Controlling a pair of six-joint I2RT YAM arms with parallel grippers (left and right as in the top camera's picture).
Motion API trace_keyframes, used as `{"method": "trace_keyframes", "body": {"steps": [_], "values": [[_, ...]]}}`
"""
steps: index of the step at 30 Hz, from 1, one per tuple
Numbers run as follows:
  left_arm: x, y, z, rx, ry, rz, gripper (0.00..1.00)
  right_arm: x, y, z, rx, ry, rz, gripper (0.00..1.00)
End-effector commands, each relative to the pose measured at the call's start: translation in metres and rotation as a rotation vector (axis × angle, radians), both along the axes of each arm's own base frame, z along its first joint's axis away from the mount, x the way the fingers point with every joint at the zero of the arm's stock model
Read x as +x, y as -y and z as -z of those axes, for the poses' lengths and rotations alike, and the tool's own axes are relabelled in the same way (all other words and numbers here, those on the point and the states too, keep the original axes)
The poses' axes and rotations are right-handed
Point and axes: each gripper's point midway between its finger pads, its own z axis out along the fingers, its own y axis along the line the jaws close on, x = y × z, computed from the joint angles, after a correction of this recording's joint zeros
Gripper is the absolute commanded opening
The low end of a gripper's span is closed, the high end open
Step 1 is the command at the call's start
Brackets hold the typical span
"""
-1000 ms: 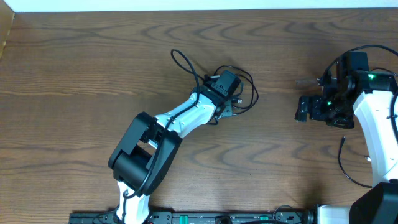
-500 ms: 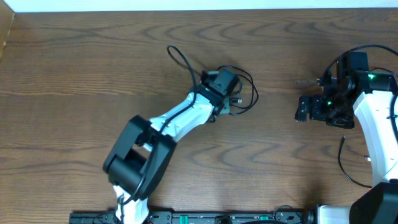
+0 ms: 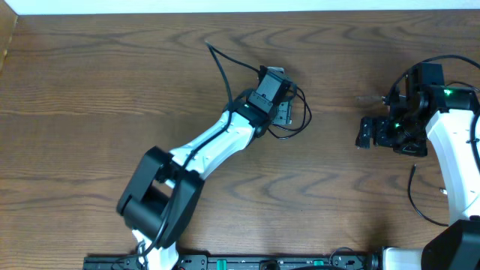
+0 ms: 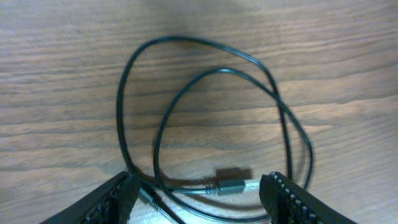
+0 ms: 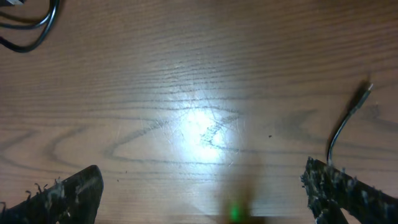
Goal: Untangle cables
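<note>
I will ease my left gripper back and down next, with its open fingers on both sides of the crossing pieces of cable, because the inner cable loop lies over the cable of the silver plug (image 4: 231, 185) there.
The cables (image 3: 298, 112) are thin black cords looped on the wooden table. In the left wrist view the cable loops (image 4: 205, 118) lie flat, with a small silver plug (image 4: 231, 185) between my fingers. My left gripper (image 3: 282, 112) (image 4: 202, 205) is open just above the loops, holding nothing. My right gripper (image 3: 369, 124) (image 5: 202, 199) is open and empty at the right, apart from the bundle. A separate thin cord with a plug end (image 5: 348, 121) lies by its right finger (image 5: 348, 193).
The table top (image 3: 112, 90) is dark wood. A pale strip (image 3: 225, 6) runs along the far edge. The thick black arm cable (image 3: 416, 199) loops at the right. The edge of the bundle shows at the top left of the right wrist view (image 5: 28, 25).
My left gripper has moved a little away from me over the bundle. The left arm's own cable at the upper left has gone from a round loop to a sharp bend. The right arm has not moved.
</note>
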Motion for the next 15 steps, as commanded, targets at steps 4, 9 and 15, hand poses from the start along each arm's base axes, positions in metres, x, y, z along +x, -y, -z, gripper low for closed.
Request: {"method": "trace_keyframes", "body": {"steps": [4,9,15], "values": [[0.006,0.004,0.017,0.012,0.0,0.02,0.68,-0.003,-0.001,0.001,-0.006,-0.014,0.006,0.99],[0.005,0.003,0.018,0.015,-0.004,0.019,0.67,-0.003,-0.001,0.001,-0.006,-0.013,0.006,0.99],[0.002,0.001,0.034,0.036,-0.033,0.02,0.66,-0.006,-0.001,0.001,-0.005,-0.025,0.006,0.99]]}}
